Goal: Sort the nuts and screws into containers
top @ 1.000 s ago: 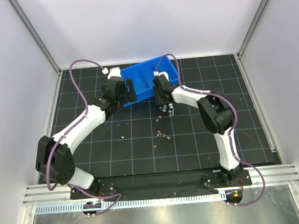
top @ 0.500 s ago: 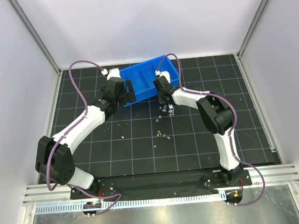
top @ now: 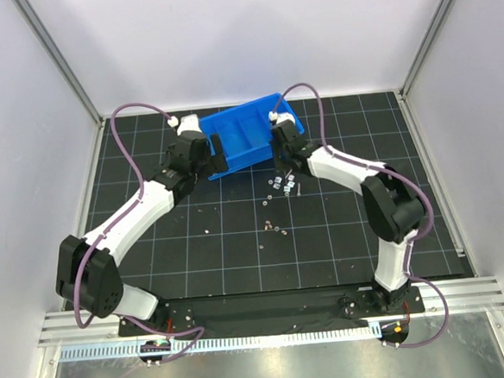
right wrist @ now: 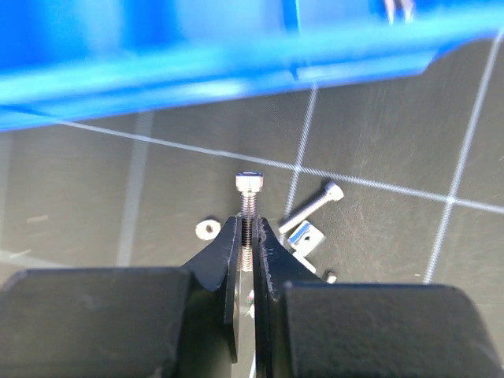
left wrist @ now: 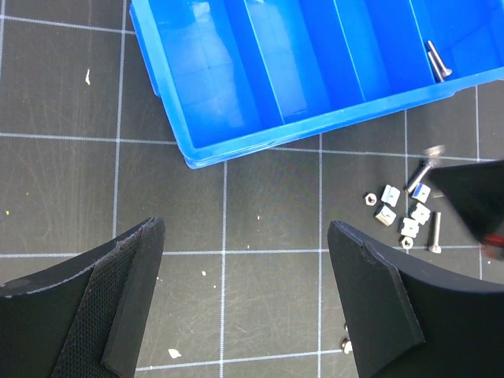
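My right gripper will move the screw up and outward next, over the tray's end section, since that section already has screw hardware in it.
The blue tray lies at the back of the mat, tilted; it also shows in the left wrist view, with two screws in its rightmost compartment. My right gripper hangs just in front of the tray's near rim. It is shut on a screw, whose head sticks out past the fingertips. My left gripper is open and empty over bare mat, just in front of the tray's left corner. A pile of screws and nuts lies in front of the tray.
In the left wrist view the pile sits right of my left fingers. A loose screw, a round nut and a square nut lie under my right gripper. More small nuts lie nearer the bases. Enclosure walls stand close around.
My right gripper has moved up from the pile toward the tray's near rim, and the right elbow has swung outward. The left arm has shifted only slightly.
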